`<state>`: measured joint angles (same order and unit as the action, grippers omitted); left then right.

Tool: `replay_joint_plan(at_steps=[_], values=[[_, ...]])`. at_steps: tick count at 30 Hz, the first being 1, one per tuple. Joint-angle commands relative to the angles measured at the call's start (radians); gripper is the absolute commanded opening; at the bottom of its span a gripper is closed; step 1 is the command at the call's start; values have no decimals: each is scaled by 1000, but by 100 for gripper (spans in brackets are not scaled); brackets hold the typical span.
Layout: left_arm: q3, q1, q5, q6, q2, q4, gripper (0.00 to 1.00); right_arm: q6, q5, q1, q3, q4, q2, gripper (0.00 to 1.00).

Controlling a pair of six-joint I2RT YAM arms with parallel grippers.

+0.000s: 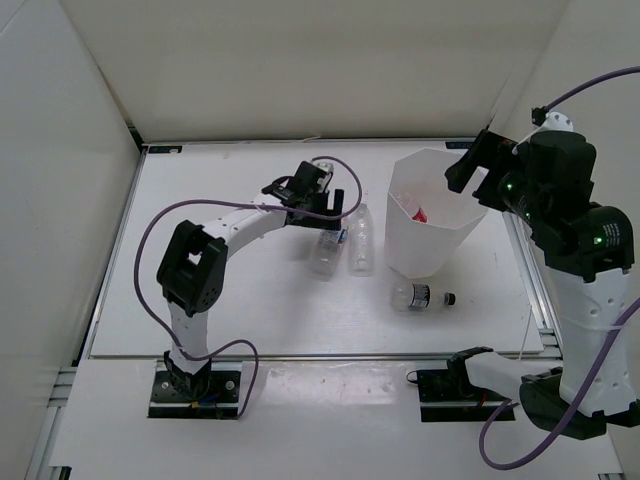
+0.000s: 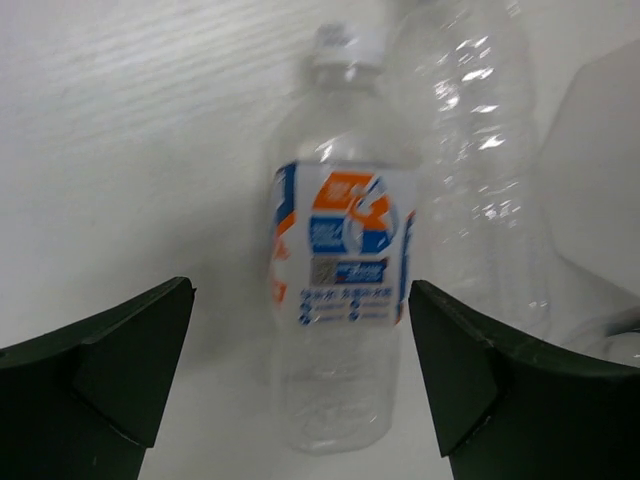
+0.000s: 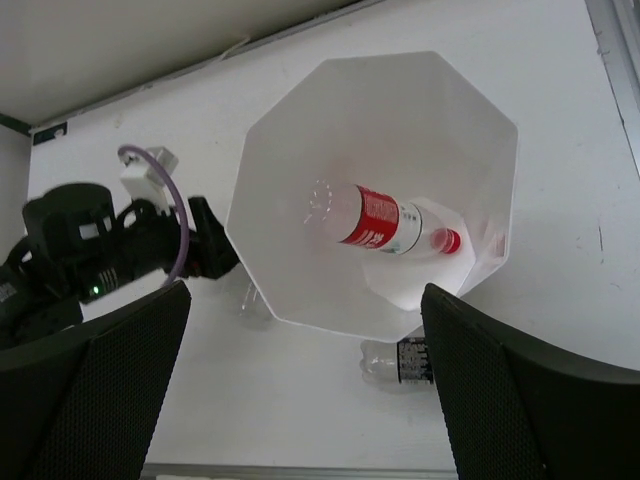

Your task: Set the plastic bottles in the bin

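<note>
My left gripper moves down onto the blue-white bottle's label (image 1: 332, 237) (image 2: 342, 265) below it next and closes there, since the open fingers already stand astride the bottle.
The white bin (image 1: 440, 238) stands right of centre, and a red-capped bottle (image 3: 375, 217) lies inside it. My right gripper (image 3: 305, 290) hovers open above the bin's rim (image 3: 262, 160), holding nothing; in the top view the right gripper (image 1: 470, 165) is at the bin's far right side. A blue-white labelled bottle (image 2: 345, 260) and a nearly plain bottle (image 2: 470, 150) lie side by side on the table. My left gripper (image 2: 300, 290) is open over the labelled one, a finger on either side, not touching it. A black-capped bottle (image 1: 420, 296) lies in front of the bin.
White walls enclose the table (image 1: 200, 320) on the left, back and right. The left arm's purple cable (image 1: 150, 230) loops over the left half. Both arm bases (image 1: 195, 385) sit at the near edge. The bin wall (image 2: 600, 170) stands just right of the plain bottle.
</note>
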<state>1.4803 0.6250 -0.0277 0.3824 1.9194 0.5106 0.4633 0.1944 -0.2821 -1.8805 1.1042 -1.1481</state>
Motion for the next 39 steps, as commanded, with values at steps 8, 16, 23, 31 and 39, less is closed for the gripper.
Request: replay_joint_plan(at_steps=[8, 16, 23, 31, 39], values=[[120, -7, 187, -14, 116, -73, 100, -64, -4, 14, 66, -20, 22, 100], [9, -7, 186, 58, 145, -73, 84, -103, 17, 38, 84, -1, 54, 100], [-72, -18, 97, 76, -6, -73, 62, -75, -7, 57, 75, -1, 56, 100], [139, -18, -77, 85, -253, -52, 54, -25, -44, 78, 35, 29, 44, 100], [872, 88, 124, 22, -13, -52, 54, 70, -90, 96, 112, 42, 125, 100]])
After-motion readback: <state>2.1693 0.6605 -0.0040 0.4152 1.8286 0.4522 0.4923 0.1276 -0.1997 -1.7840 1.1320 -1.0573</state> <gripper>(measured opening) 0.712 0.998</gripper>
